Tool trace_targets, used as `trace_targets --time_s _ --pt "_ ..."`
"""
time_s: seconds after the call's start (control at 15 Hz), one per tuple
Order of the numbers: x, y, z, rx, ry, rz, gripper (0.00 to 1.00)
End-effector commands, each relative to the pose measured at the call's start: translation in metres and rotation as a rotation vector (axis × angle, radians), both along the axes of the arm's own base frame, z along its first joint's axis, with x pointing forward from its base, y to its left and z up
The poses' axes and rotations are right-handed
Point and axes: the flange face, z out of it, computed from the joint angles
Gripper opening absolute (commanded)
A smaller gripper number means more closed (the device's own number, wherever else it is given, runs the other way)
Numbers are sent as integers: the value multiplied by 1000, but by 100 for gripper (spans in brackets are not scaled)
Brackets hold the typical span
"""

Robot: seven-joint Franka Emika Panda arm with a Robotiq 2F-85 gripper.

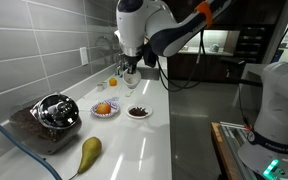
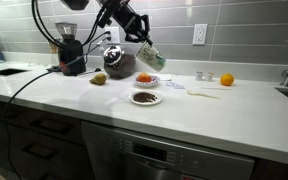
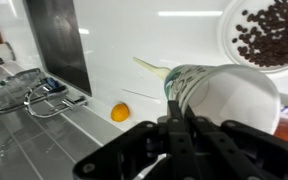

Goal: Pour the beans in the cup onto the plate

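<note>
Next, the gripper turns the white cup upright, lowers it onto the bare counter beside the saucer (image 1: 138,113) and releases it, because the cup's inside already shows empty.
My gripper (image 2: 142,45) is shut on the white cup with greenish markings (image 2: 151,58), held tipped on its side above the counter. In the wrist view the cup (image 3: 224,95) lies sideways with its open mouth showing an empty white inside. The white saucer (image 2: 145,98) sits on the counter below, with the dark beans (image 2: 145,97) heaped on it. In the wrist view the saucer (image 3: 228,35) with beans (image 3: 274,30) is at the top right. In an exterior view the saucer (image 1: 138,113) lies below the gripper (image 1: 130,70).
A patterned small plate with an orange fruit (image 1: 104,108) is beside the saucer. A pear (image 1: 88,152), a glass jar of coffee beans with a metal lid, a coffee grinder (image 2: 70,50), an orange (image 2: 226,79) and a sink are around.
</note>
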Motion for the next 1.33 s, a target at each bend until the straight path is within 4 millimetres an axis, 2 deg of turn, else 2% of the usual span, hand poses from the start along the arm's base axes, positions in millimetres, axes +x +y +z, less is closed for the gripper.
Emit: trace_targets --time_s 0.0,0.27,0.6,1.27 --pt "-5 0 -3 174 -12 85 1" --pt "6 -14 -18 378 -10 148 1" --pt "14 -15 -42 591 97 178 1" --pt "21 -21 -56 732 202 151 1"
